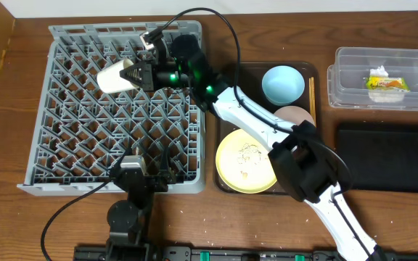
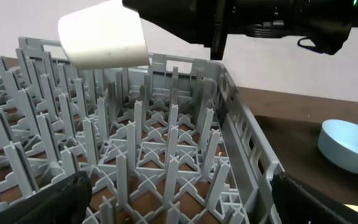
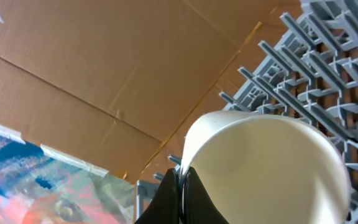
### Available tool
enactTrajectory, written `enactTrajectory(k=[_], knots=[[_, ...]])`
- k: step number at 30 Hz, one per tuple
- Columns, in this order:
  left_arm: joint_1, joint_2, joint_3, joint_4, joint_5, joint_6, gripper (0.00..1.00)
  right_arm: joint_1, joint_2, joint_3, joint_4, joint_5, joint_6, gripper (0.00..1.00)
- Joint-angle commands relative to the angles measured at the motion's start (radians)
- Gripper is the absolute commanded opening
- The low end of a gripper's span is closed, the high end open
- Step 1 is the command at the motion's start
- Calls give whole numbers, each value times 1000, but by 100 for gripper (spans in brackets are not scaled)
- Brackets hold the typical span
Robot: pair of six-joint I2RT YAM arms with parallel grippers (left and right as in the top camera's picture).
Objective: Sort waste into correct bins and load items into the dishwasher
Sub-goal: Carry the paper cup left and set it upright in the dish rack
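Observation:
My right gripper should next lower the small white cup (image 1: 115, 77) toward the rack's side by the brown tray, as the cup is hanging above the pegs.
My right gripper (image 1: 138, 75) is shut on the rim of the small white cup (image 1: 115, 77), which hangs tilted over the far part of the grey dishwasher rack (image 1: 41, 109). In the right wrist view the fingertips (image 3: 183, 186) pinch the cup's wall (image 3: 272, 168). The cup (image 2: 104, 37) also shows above the rack's pegs (image 2: 166, 155) in the left wrist view. My left gripper (image 1: 145, 174) stands open at the rack's near edge, holding nothing. The blue bowl (image 1: 282, 83), pink bowl (image 1: 294, 116), yellow plate (image 1: 245, 161) and chopsticks (image 1: 312, 98) lie on the brown tray. The wrapper (image 1: 387, 82) lies in the clear tub (image 1: 339, 87).
A shallow black tray (image 1: 390, 156) sits at the right, in front of the clear tub. The brown serving tray (image 1: 227, 87) lies just right of the rack. My right arm stretches diagonally over that tray and the rack's corner.

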Motion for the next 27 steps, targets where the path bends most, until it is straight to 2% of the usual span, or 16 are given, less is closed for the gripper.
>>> enactTrajectory(k=[1,10,21,27], knots=[[-6,-6,-21,-33,-15,5,94,18,33,26,-9,19,19,1],[-6,-6,-21,-33,-15,5,94,14,108,26,123,7,84,1],[-6,-6,-21,-33,-15,5,94,-61,158,26,-27,2,77,1],[-6,-6,-21,-33,-15,5,94,-119,158,26,-43,-22,76,3]])
